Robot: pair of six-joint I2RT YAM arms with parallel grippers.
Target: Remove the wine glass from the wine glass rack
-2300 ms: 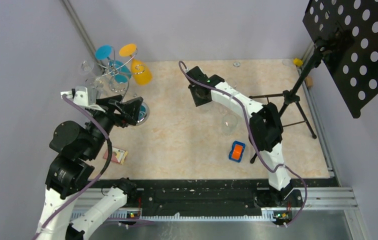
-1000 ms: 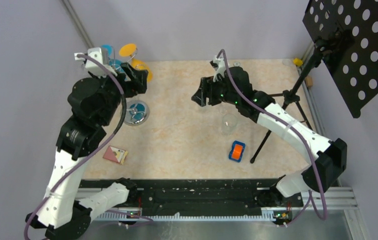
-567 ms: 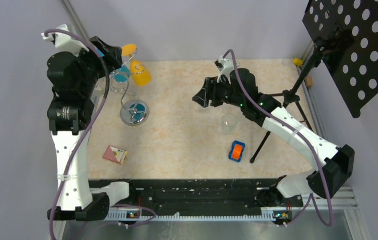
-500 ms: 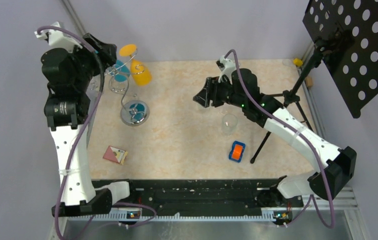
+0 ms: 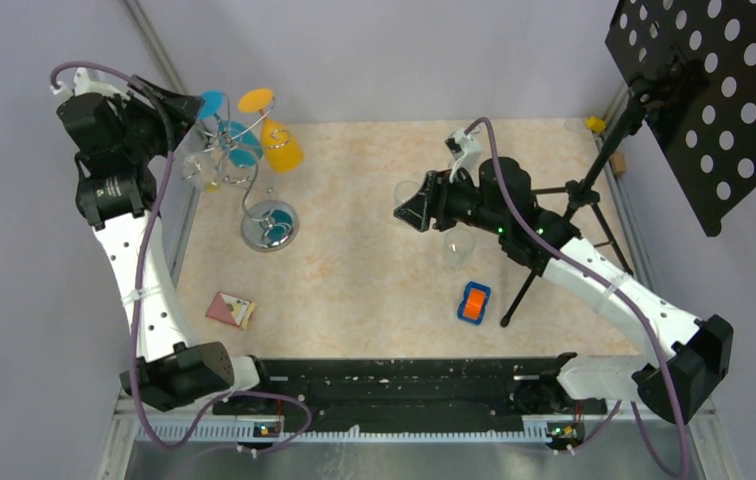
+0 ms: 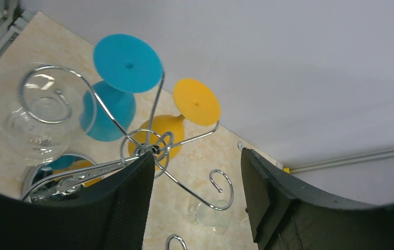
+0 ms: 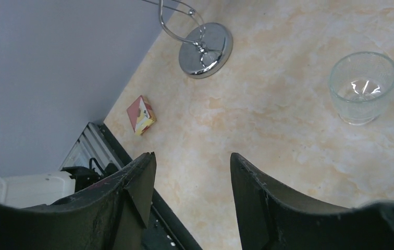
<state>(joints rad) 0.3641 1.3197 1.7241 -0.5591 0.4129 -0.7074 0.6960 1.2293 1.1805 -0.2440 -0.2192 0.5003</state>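
Note:
The clear glass hangs upside down with its foot [image 6: 42,99] uppermost, so I will lower my left gripper toward the left in the wrist view and close on that foot.
The silver wire wine glass rack [image 5: 244,185] stands at the back left on its round chrome base [image 5: 269,226]. Upside down on its curled arms hang a clear wine glass [image 5: 195,166], a blue one [image 5: 243,146] and an orange one [image 5: 282,147]. My left gripper [image 5: 185,105] is open and empty, high at the rack's left, apart from the glasses. In the left wrist view my left gripper [image 6: 195,203] looks down on the rack's hub [image 6: 151,149], the clear glass [image 6: 38,120], the blue glass [image 6: 127,57] and the orange glass [image 6: 197,102]. My right gripper [image 5: 410,212] is open and empty above mid-table.
Two clear glasses [image 5: 459,248] [image 5: 406,190] stand on the table by my right gripper. An orange and blue block [image 5: 473,302] and a small box [image 5: 230,310] lie nearer the front. A black tripod [image 5: 579,205] with a perforated panel stands at the right.
My left arm has swung left, from in front of the rack to the left of the rack. My right arm has lifted and drawn back toward the right.

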